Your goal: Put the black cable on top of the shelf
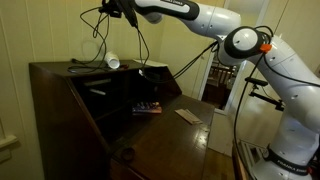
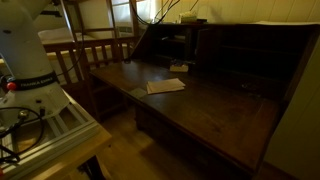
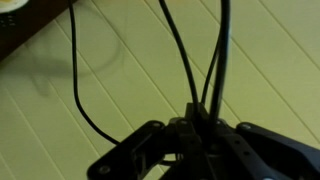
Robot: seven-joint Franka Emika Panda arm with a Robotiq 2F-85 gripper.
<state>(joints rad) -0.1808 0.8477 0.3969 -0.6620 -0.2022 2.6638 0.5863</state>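
The cable's lower loops hang over the shelf's top board point(image 1: 86, 68) point(image 3: 25, 25), so my gripper next moves down just slightly, staying well above the white cup-like object, and releases the strands.
The black cable point(image 1: 141, 42) hangs in loose strands from my gripper point(image 1: 112, 10), high above the left part of the shelf point(image 1: 70, 75). The shelf is a dark brown secretary cabinet with its desk leaf folded open; it also shows in an exterior view point(image 2: 235, 60). In the wrist view my gripper point(image 3: 200, 125) is shut on several cable strands point(image 3: 75, 60), which run up against a cream panelled wall. The cable's lower part reaches the shelf's top board. Some of the cable's lower loops and a plug end lie on it.
A white cup-like object point(image 1: 113, 62) lies on the shelf top. A paper sheet point(image 2: 165, 86) lies on the open desk leaf point(image 2: 200, 110). A small book point(image 1: 147, 107) sits inside the cabinet. A wooden frame with rails point(image 2: 95, 55) stands beside the robot base point(image 2: 30, 65).
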